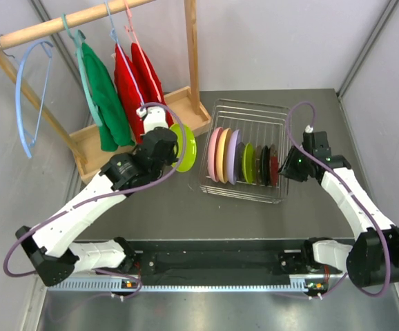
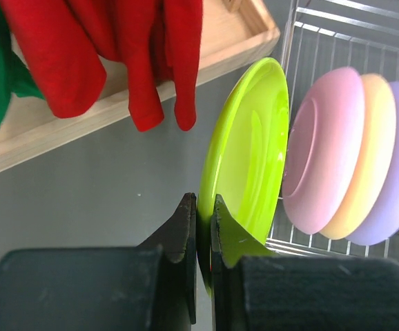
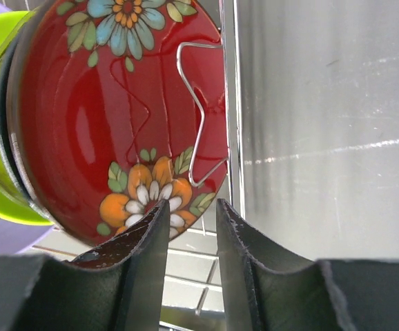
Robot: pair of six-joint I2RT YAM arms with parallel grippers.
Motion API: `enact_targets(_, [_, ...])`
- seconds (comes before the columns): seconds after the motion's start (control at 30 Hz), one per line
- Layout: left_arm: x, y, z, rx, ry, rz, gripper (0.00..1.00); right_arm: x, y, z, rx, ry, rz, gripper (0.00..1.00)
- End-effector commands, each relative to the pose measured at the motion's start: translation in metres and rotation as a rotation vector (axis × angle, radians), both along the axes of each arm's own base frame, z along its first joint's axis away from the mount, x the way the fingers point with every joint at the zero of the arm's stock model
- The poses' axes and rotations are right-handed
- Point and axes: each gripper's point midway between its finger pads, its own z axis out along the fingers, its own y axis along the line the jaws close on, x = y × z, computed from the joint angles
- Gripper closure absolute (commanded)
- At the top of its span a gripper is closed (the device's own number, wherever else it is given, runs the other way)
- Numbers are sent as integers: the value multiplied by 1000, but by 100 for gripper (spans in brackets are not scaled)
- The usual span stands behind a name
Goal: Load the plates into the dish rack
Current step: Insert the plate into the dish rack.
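Observation:
I should move my left gripper to the right in the top view and down into the rack [image 1: 246, 109] beside the pink plate to release, because that end of the rack is free.
My left gripper [image 1: 170, 143] [image 2: 203, 204] is shut on the rim of a lime green plate [image 1: 185, 146] [image 2: 249, 155]. It holds the plate on edge just left of the dish rack [image 1: 246, 109] [image 2: 337, 26]. In the rack stand pink [image 1: 214, 153] [image 2: 322, 148], orange-tan [image 1: 223, 154] and lavender [image 1: 232, 157] plates, then a small lime one [image 1: 248, 163], a dark one [image 1: 264, 164] and a red one [image 1: 273, 165]. My right gripper [image 1: 287, 165] [image 3: 191, 207] is open beside the rack's right end. The red flowered plate [image 3: 110, 103] is just ahead of its left finger, with nothing between the jaws.
A wooden clothes stand [image 1: 179, 103] fills the back left, with green [image 1: 106, 103] and red garments [image 1: 134, 86] on hangers and an empty blue hanger [image 1: 27, 103]. Its wooden base [image 2: 61, 131] lies close behind the held plate. Grey walls close in on both sides.

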Motion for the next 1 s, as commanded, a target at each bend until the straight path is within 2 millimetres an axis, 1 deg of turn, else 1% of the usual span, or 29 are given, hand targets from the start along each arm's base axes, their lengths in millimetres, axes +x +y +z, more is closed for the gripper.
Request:
enact_targets(0.0, [16, -12, 8, 8, -27, 8, 100, 6, -3, 35, -8, -85, 13, 66])
enact_targets(0.03, [20, -16, 2, 23, -14, 6, 100, 4, -3, 39, -5, -89, 14, 66])
enact_targets(0.07, [23, -20, 4, 17, -18, 1, 100, 4, -3, 41, -5, -92, 13, 66])
enact_targets(0.1, [26, -25, -1, 25, -7, -7, 100, 3, -3, 43, -4, -96, 14, 66])
enact_targets(0.17, [31, -31, -1, 18, -13, -14, 100, 1, -2, 43, -2, -95, 18, 66])
enact_targets(0.2, [33, -35, -5, 24, -5, -20, 100, 0, -2, 44, 0, -98, 17, 66])
enact_targets(0.27, [36, -41, -6, 17, -3, -32, 100, -2, -1, 43, 7, -99, 19, 66])
enact_targets(0.4, [44, -54, -16, 17, 11, -49, 100, -5, 0, 38, 15, -88, 19, 66])
enact_targets(0.47, [46, -61, -16, 11, 12, -62, 100, -5, 0, 37, 21, -88, 20, 66])
enact_targets(0.5, [48, -65, -19, 16, 16, -69, 100, -6, 1, 37, 21, -90, 21, 66])
enact_targets(0.53, [51, -67, -17, 12, 12, -71, 100, -6, 1, 37, 25, -92, 22, 66])
enact_targets(0.57, [52, -69, -19, 19, 16, -71, 100, -6, 1, 36, 24, -89, 20, 66])
enact_targets(0.6, [54, -74, -25, 30, 29, -77, 100, -6, 1, 36, 25, -89, 22, 66])
enact_targets(0.67, [57, -77, -27, 39, 31, -76, 100, -6, 1, 36, 26, -89, 20, 66])
enact_targets(0.7, [59, -79, -32, 55, 38, -74, 100, -7, 1, 36, 26, -91, 21, 66])
enact_targets(0.8, [64, -79, -40, 89, 39, -49, 100, -7, 2, 37, 30, -92, 26, 66])
enact_targets(0.9, [65, -80, -42, 132, 26, -25, 100, -8, 2, 36, 31, -93, 25, 66])
enact_targets(0.97, [65, -84, -41, 152, 15, -21, 100, -9, 2, 35, 31, -93, 27, 66])
